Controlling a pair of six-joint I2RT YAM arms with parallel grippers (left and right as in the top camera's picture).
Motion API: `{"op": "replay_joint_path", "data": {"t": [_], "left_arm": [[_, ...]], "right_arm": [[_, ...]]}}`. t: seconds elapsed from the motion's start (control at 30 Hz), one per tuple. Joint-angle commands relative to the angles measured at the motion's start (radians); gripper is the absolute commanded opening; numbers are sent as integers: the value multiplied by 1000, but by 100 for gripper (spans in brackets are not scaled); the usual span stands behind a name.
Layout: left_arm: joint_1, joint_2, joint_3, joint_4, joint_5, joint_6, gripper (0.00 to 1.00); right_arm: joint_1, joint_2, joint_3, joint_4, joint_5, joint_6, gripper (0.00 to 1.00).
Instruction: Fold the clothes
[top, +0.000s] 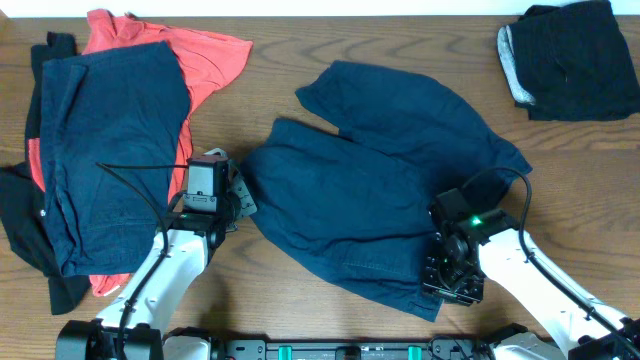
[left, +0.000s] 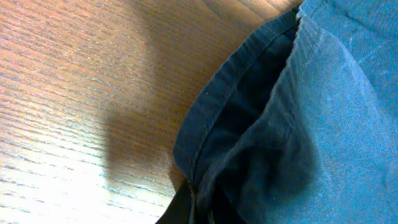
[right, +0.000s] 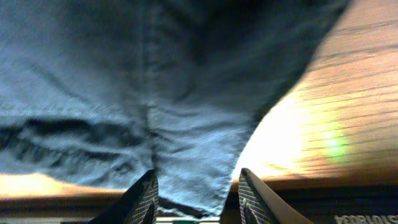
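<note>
The tip of the garment's near corner sticks out beside my fingers. Next I should move my right gripper left in the overhead view and slightly back onto that corner.
A large dark navy garment lies spread and rumpled on the middle of the table. My left gripper is at its left edge. In the left wrist view the jaws look shut on the garment's hemmed edge. My right gripper is at the garment's lower right corner. In the right wrist view its fingers are open, with a corner of navy cloth between them. Another navy garment lies at the left on top of a coral-red shirt.
Black pieces stick out from under the left pile. A stack of black cloth with a grey piece sits at the top right corner. Bare wood table shows between the piles. The table's front edge is close under my right gripper.
</note>
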Motion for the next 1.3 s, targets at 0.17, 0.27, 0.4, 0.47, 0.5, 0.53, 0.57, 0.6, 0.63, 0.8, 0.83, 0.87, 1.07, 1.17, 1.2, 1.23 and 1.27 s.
{"op": "replay_joint_path", "data": {"t": [0.17, 0.27, 0.4, 0.47, 0.5, 0.53, 0.57, 0.6, 0.63, 0.8, 0.83, 0.87, 1.07, 1.17, 1.2, 1.23, 1.27], "left_arm": [[7, 6, 12, -2, -16, 21, 6], [7, 6, 12, -2, -16, 20, 6], [7, 6, 12, -2, -16, 20, 6], [7, 6, 12, -2, -16, 21, 6], [7, 6, 12, -3, -16, 21, 6], [7, 6, 12, -2, -16, 21, 6], [7, 6, 12, -2, -16, 21, 6], [7, 6, 12, -2, -16, 21, 6], [7, 6, 12, -2, -16, 21, 6], [7, 6, 12, -2, -16, 21, 6], [7, 6, 12, -2, -16, 21, 6], [7, 6, 12, -2, -16, 21, 6], [7, -34, 13, -48, -16, 21, 6], [7, -122, 18, -98, -33, 28, 6], [7, -158, 19, -116, -46, 28, 6], [7, -212, 21, -139, -70, 28, 6], [7, -247, 22, -153, -84, 28, 6]], "right_arm": [[11, 0, -5, -15, -20, 36, 41], [35, 0, -13, -12, -65, 36, 41], [105, 0, -37, 14, -73, 84, 42], [142, 0, -47, 28, -76, 117, 42], [158, 0, -50, 28, -73, 129, 42], [173, 0, -51, 28, -66, 143, 42], [183, 0, -51, 30, -60, 151, 42], [192, 0, -51, 34, -55, 158, 42], [196, 0, -51, 39, -52, 161, 41], [199, 0, -51, 72, -51, 167, 19], [199, 0, -51, 77, -47, 167, 11], [199, 0, -50, 82, -39, 167, 1], [162, 0, 20, 80, 6, 91, 1], [117, 0, 127, 19, 57, 32, 1], [97, 0, 170, 0, 77, 3, 1], [73, 0, 216, -14, 93, -32, 1], [54, 0, 249, -21, 100, -61, 1]]}}
